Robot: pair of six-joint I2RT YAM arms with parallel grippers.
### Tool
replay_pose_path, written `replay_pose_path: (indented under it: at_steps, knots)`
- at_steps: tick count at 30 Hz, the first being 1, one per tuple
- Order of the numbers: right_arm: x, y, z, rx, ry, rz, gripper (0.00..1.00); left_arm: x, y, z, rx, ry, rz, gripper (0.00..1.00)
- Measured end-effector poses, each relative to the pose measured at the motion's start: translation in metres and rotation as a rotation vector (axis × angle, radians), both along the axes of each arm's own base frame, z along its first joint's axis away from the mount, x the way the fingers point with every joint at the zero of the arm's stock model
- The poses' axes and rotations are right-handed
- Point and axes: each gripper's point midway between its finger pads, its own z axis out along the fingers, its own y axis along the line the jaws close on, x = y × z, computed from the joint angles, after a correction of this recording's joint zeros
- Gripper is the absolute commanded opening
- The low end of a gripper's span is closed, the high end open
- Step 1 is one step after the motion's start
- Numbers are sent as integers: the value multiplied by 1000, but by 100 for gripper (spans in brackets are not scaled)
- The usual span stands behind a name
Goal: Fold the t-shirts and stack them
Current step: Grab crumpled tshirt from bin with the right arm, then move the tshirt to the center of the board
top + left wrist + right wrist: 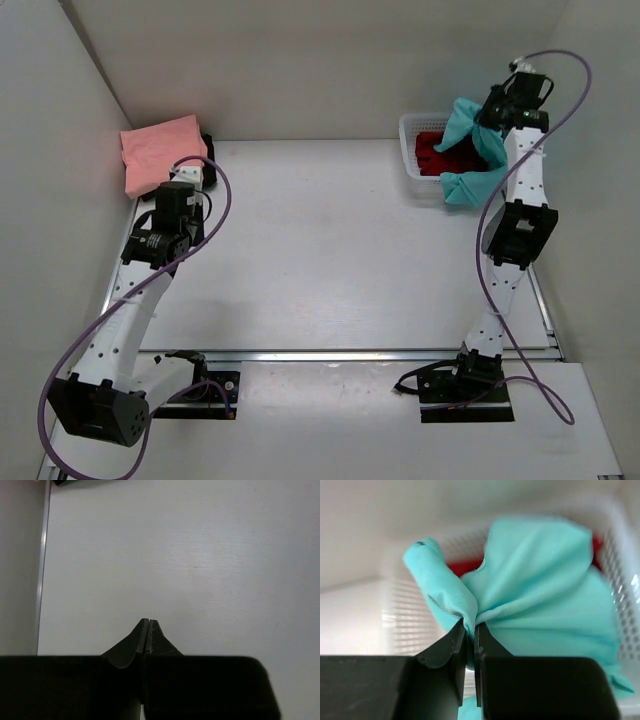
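The right gripper will next lift the teal t-shirt high up from the basket (408, 128) and then bring it down onto the empty middle of the table.
My right gripper (492, 118) is shut on a bunched fold of the teal t-shirt (470, 150) and holds it up over the white mesh basket (408, 128). In the right wrist view the fingers (471, 626) pinch the teal t-shirt (540, 580), which hangs in front of the basket (410, 625). The red t-shirt (434, 152) lies in the basket; a strip of it (465, 566) shows behind the teal cloth. The folded salmon pink t-shirt (160, 150) lies at the far left corner, with a very dark cloth edge (207, 145) beside it. My left gripper (196, 170) is shut and empty (149, 623) just in front of that pile.
White walls close in the table on the left, back and right. The table's left edge rail (42, 565) runs along the left wrist view. A metal rail (340, 354) crosses the near side in front of the arm bases.
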Motion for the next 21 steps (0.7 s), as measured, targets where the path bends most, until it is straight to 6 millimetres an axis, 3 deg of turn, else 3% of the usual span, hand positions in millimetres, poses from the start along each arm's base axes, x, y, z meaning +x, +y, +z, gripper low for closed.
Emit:
replay_pose_path:
  at_steps: [2,4,5,6,8,10,11,14,16,18,20,21]
  knots:
    - [-11,14,72,-1,-132,30,0,9,-7,5,-33,-34,-24,9]
    - [-39,41,165,-14,-307,85,0,21,-13,14,-66,-78,-47,11]
    - [-54,54,201,-20,-375,110,0,25,-16,19,-76,-97,-57,11]
    - [-79,73,245,-29,-469,150,0,31,-19,26,-89,-122,-65,11]
    - [-136,108,315,-38,-620,229,0,41,-27,42,-123,-182,-85,12]
    - [-200,145,368,-33,-763,327,0,48,-34,55,-161,-237,-103,12]
    - [-225,157,383,-25,-810,368,0,49,-37,59,-183,-253,-110,12]
    - [-287,181,396,-8,-903,436,0,50,-43,67,-236,-285,-123,13]
    - [-311,197,381,25,-909,487,0,48,-46,70,-258,-294,-127,13]
    - [-311,223,344,82,-835,568,0,46,-48,73,-275,-303,-130,15]
    - [-290,254,289,143,-678,657,1,43,-50,76,-297,-308,-135,23]
    - [-273,273,251,180,-557,712,9,42,-51,76,-305,-304,-138,23]
